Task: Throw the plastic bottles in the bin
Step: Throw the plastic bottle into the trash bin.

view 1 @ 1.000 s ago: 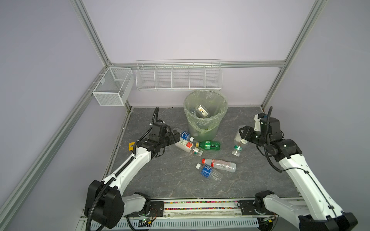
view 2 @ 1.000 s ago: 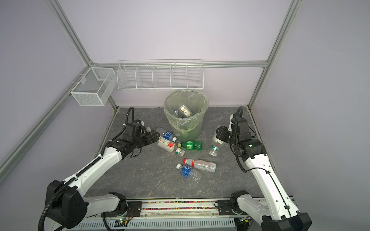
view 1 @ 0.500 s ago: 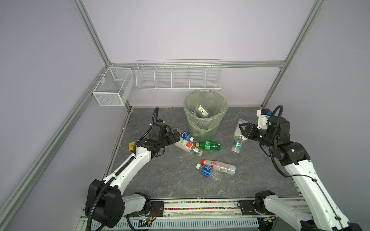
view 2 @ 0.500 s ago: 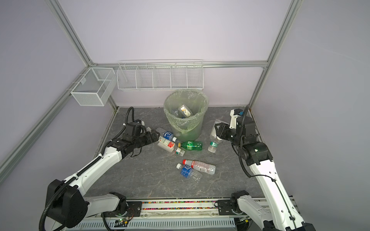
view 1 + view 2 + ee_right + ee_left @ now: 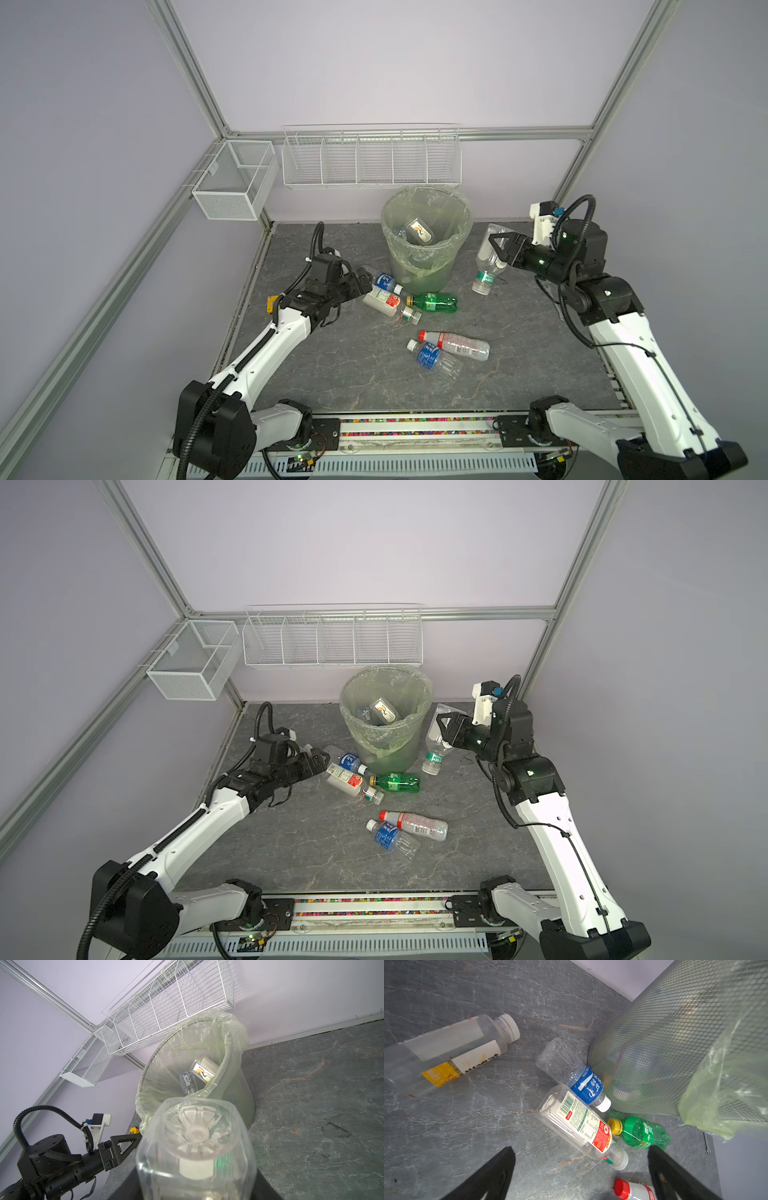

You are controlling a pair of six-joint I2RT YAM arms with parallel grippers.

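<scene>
Next, my right gripper will rise and carry the clear bottle over the bin's opening (image 5: pixel 427 217) (image 5: pixel 187 1059) to release it, because the bottle's hanging end with the cap is below the bin's rim.
The bin (image 5: pixel 428 249) (image 5: pixel 384 729) stands at the back of the table with bottles inside. Just right of it my right gripper (image 5: pixel 496 249) (image 5: pixel 442 727) is shut on a clear bottle (image 5: pixel 482 279) (image 5: pixel 195 1136) that hangs cap-down above the table. My left gripper (image 5: pixel 365 279) (image 5: pixel 581 1167) is open, low, beside a white-and-red-labelled bottle (image 5: pixel 382 301) (image 5: pixel 579 1124). A blue-labelled bottle (image 5: pixel 585 1084) and a green bottle (image 5: pixel 434 301) (image 5: pixel 641 1132) lie against the bin's foot. A red-capped bottle (image 5: pixel 457 345) and another blue-labelled one (image 5: pixel 430 357) lie nearer the front.
A clear bottle with a yellow label (image 5: pixel 446 1053) lies on the table in the left wrist view. A white mesh box (image 5: pixel 235 183) hangs on the left frame and a long wire rack (image 5: pixel 370 158) on the back frame. A small yellow object (image 5: pixel 271 305) sits at the table's left edge.
My right gripper has risen with its bottle, lifting it off the table and a little closer to the bin. The left arm has stayed still.
</scene>
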